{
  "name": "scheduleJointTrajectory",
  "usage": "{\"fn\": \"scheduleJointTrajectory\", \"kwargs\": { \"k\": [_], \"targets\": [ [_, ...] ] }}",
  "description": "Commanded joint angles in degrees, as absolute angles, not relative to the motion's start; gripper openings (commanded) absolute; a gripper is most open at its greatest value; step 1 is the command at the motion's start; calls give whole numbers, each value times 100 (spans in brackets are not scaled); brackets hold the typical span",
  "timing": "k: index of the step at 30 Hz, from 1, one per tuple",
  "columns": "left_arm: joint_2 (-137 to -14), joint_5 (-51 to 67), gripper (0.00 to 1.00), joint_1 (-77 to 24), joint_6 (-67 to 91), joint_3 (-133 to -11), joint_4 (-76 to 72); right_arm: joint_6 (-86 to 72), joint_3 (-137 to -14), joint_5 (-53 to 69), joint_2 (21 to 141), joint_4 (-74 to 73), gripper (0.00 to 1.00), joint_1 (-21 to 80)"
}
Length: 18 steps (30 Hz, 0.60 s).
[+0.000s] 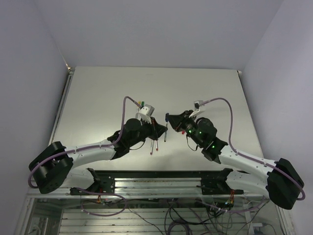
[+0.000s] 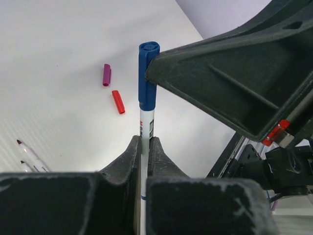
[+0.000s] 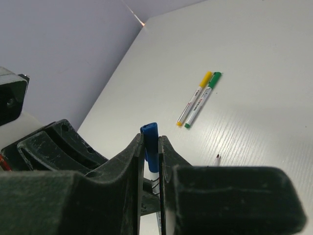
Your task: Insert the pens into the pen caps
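My left gripper swings outward and down next and releases the pen on the tabletop (image 1: pixel 147 102) beside the green-capped pen, since that spot lies outward and below.
My left gripper (image 2: pixel 145 142) is shut on the whitish barrel of a pen (image 2: pixel 146 122) that stands upright between its fingers. A blue pen cap (image 2: pixel 148 73) sits over the pen's top end. My right gripper (image 3: pixel 150 139) is shut on that blue cap (image 3: pixel 150 142), and its dark finger (image 2: pixel 230 83) presses the cap from the right in the left wrist view. In the top view the two grippers meet nose to nose at mid-table (image 1: pixel 165 125). A purple cap (image 2: pixel 106 75) and a red cap (image 2: pixel 118 102) lie loose on the table.
Two uncapped pens (image 2: pixel 29 155) lie side by side on the table near the left arm, also seen from above (image 1: pixel 154 147). A yellow-capped pen (image 3: pixel 194 98) and a green-capped pen (image 3: pixel 203 99) lie together further back. The table's far left corner (image 3: pixel 144 23) meets the wall.
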<state>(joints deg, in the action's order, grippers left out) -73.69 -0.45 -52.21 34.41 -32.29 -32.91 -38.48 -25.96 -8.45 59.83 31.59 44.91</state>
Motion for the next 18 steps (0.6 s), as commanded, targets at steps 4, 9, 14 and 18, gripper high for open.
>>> {"fn": "scheduleJointTrajectory", "kwargs": {
  "k": [4, 9, 14, 18],
  "targets": [
    [-7020, -734, 7, -4782, 3320, -3810, -4532, -3735, -2577, -524, 6359, 1826, 0, 5094],
    [-6975, -668, 7, -4751, 3348, -3722, -4326, -3613, -2760, -794, 6366, 1837, 0, 5175],
    [-6900, -838, 7, -4755, 3226, -3603, -3823, -3386, -3113, -1379, 6219, 1661, 0, 5171],
    [-6945, -1281, 7, -4727, 2921, -3849, -2794, -3215, -3377, -2055, 6041, 1262, 11, 5172]
  ]
}}
